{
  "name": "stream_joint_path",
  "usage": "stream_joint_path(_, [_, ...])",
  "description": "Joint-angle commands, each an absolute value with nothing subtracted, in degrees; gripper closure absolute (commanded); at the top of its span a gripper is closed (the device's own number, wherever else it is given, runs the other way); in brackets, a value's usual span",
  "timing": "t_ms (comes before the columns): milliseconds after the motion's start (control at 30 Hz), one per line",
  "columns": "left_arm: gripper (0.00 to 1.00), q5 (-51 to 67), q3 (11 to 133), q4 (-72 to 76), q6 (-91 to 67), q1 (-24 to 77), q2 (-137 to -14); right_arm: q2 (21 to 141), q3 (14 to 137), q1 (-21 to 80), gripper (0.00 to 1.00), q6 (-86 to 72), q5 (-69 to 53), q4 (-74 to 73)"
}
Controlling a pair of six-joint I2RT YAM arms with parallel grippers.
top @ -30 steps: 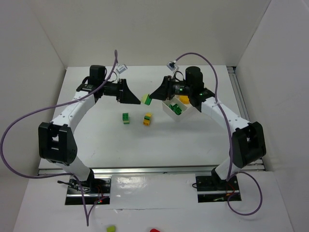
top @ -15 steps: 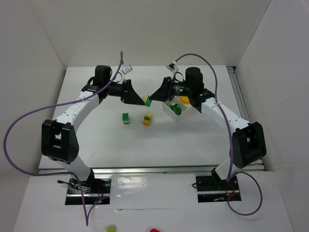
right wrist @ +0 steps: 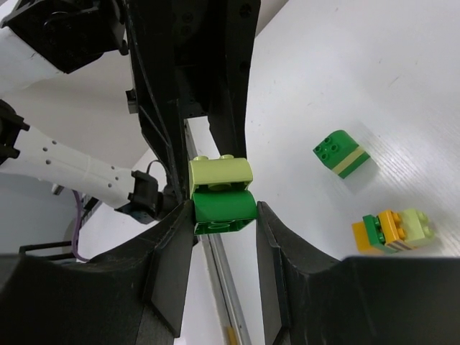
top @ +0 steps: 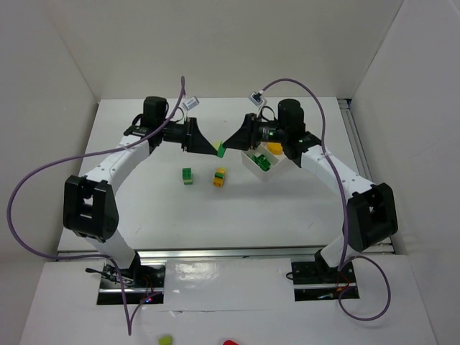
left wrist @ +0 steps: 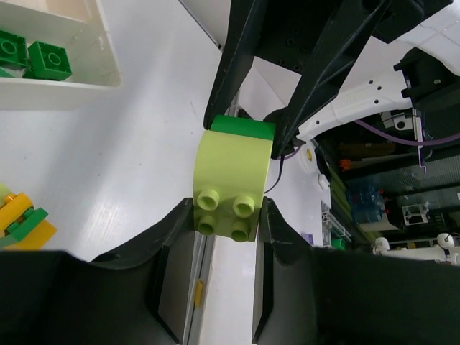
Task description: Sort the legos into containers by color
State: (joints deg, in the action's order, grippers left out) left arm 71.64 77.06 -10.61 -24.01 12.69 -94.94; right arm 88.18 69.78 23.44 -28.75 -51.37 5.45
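The tray's section holds green bricks, so the right gripper will carry the dark green brick to the right in the top view, over that section of the tray, and release it.
Two joined legos hang in the air between my grippers above the back middle of the table. The light green brick [left wrist: 231,172] sits between the jaws of my left gripper [left wrist: 228,215], which is shut on it. The dark green brick [right wrist: 223,205] plugged into it is pinched by my right gripper [right wrist: 224,215]. From above, the pair [top: 221,149] shows between both fingertips. The white tray [top: 248,164] lies just right of them, with green bricks [top: 264,164] and a yellow one [top: 274,149] in separate compartments.
A green stack with a pale stripe [top: 187,176] and a yellow-and-green stack [top: 219,177] lie on the table below the grippers. White walls close in the back and sides. A green piece [top: 165,340] and a red one [top: 229,343] lie off the table in front.
My left gripper has moved right to the brick pair and shut on its light green end. The right arm has held still with the dark green end.
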Motion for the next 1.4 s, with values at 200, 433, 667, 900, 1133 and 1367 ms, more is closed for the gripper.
stream_joint_path(200, [1.00,69.8,78.2,-9.4,-25.7,11.2,-94.9,84.1,68.2,22.3,0.90,-21.9,-46.2,-3.2])
stream_joint_path(433, [1.00,66.4,76.1,-5.5,-30.1,9.4,-94.9,83.5,68.2,20.0,0.90,-16.5,-40.5,-11.9])
stream_joint_path(667, [1.00,62.1,76.1,-6.8,-31.1,9.4,-94.2,82.3,68.7,19.3,0.90,-23.5,-6.4,-19.0])
stream_joint_path(900, [1.00,54.5,77.6,-11.5,-30.6,11.5,-93.7,86.9,70.8,18.8,0.86,-25.0,0.3,-19.5])
stream_joint_path(1133, [1.00,49.3,82.8,-15.1,-30.1,13.4,-96.0,92.9,71.4,18.8,0.82,-25.0,2.2,-17.0])
stream_joint_path(1367, [1.00,48.6,89.4,-15.1,-31.2,15.6,-100.4,96.3,72.5,18.8,0.54,-23.8,1.7,-16.4])
